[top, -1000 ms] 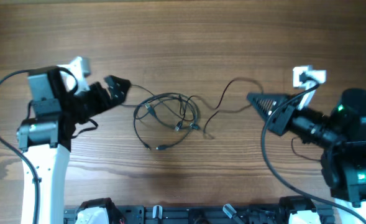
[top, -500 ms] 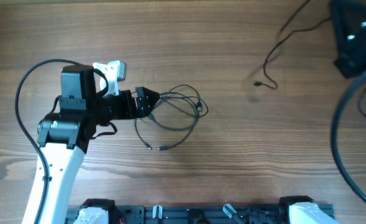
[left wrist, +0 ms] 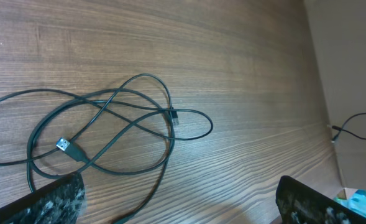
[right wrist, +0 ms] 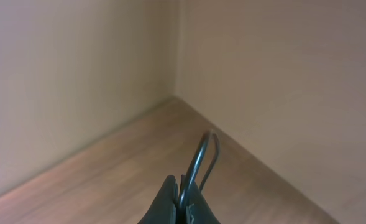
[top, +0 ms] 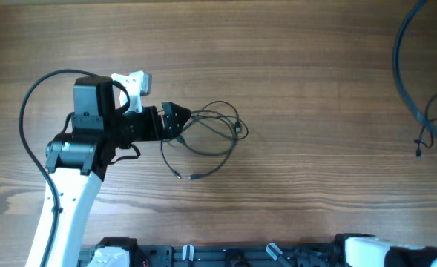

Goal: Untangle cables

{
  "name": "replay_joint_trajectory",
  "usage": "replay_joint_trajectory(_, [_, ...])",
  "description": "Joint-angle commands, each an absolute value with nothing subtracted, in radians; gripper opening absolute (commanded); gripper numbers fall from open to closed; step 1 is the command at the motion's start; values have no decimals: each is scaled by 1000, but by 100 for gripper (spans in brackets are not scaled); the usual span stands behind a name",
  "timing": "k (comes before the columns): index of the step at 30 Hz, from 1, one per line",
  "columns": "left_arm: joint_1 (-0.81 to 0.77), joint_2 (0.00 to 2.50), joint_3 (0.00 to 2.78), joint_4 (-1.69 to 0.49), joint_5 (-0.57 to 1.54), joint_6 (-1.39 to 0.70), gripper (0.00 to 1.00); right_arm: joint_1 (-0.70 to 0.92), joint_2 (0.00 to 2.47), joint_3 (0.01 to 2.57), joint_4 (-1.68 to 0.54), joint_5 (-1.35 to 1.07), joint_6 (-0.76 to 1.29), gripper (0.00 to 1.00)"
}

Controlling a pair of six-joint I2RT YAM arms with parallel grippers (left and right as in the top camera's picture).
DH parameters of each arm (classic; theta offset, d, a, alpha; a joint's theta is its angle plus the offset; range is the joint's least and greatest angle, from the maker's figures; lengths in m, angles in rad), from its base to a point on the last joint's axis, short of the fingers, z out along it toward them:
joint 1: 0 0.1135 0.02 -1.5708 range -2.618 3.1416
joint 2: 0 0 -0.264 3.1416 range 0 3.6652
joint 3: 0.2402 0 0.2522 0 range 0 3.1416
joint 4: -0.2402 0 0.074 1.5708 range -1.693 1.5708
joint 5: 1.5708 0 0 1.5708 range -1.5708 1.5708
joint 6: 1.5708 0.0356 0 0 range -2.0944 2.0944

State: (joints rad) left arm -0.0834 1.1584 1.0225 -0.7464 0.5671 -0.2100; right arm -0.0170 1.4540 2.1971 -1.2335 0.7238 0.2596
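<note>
The bare tabletop is below my right gripper, far from the bundle. I should next tilt this gripper down and lower it there to release the cable loop.
A loose bundle of thin black cables (top: pixel 212 127) lies in loops on the wooden table, two plug ends (top: pixel 192 176) trailing toward the front. My left gripper (top: pixel 175 121) hovers open at the bundle's left edge. In the left wrist view the loops (left wrist: pixel 117 121) and a USB plug (left wrist: pixel 63 145) lie just beyond the open left gripper (left wrist: pixel 181 185), nothing between its fingers (left wrist: pixel 55 200). My right gripper (right wrist: pixel 181 188) is shut on a thin cable loop (right wrist: pixel 199 158), raised and facing a wall corner. That separate cable (top: pixel 424 141) dangles at the overhead view's right edge.
A thick black arm cable (top: pixel 402 55) curves down the top right of the overhead view. A beige wall (left wrist: pixel 350 56) borders the table's far edge in the left wrist view, with the dangling cord (left wrist: pixel 356 119) in front of it.
My right arm has pulled one cable out of the bundle, up and rightward, leaving the overhead view. The left gripper has moved right to the bundle's edge and stayed open.
</note>
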Motion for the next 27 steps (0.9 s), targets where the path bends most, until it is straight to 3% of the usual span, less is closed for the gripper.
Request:
replay_joint_trajectory(1, [-88,1198,1015,-741,579,-187,100,-193,1528,2204,-1242,744,241,5])
replay_joint_trajectory(11, [-88,1222,1015,-695,579,-187,100,-871,1691,2136,-1416,171,373,4])
replay_joint_trajectory(17, [-88,1222,1015,-693,580,-194,100,-1032,1724,1948,-1365,84,425,4])
replay_joint_trajectory(23, [-88,1222,1015,-692,580,-194,100,-1064,1725,1764,-1247,73,461,5])
replay_joint_trajectory(24, [-88,1222,1015,-692,580,-194,100,-1064,1725,1732,-1234,57,472,19])
replay_joint_trajectory(26, [-88,1222,1015,-692,580,-194,100,-1064,1725,1692,-1232,35,469,66])
replay_joint_trajectory(27, [-88,1222,1015,-692,580,-194,100,-1064,1725,1685,-1239,31,469,76])
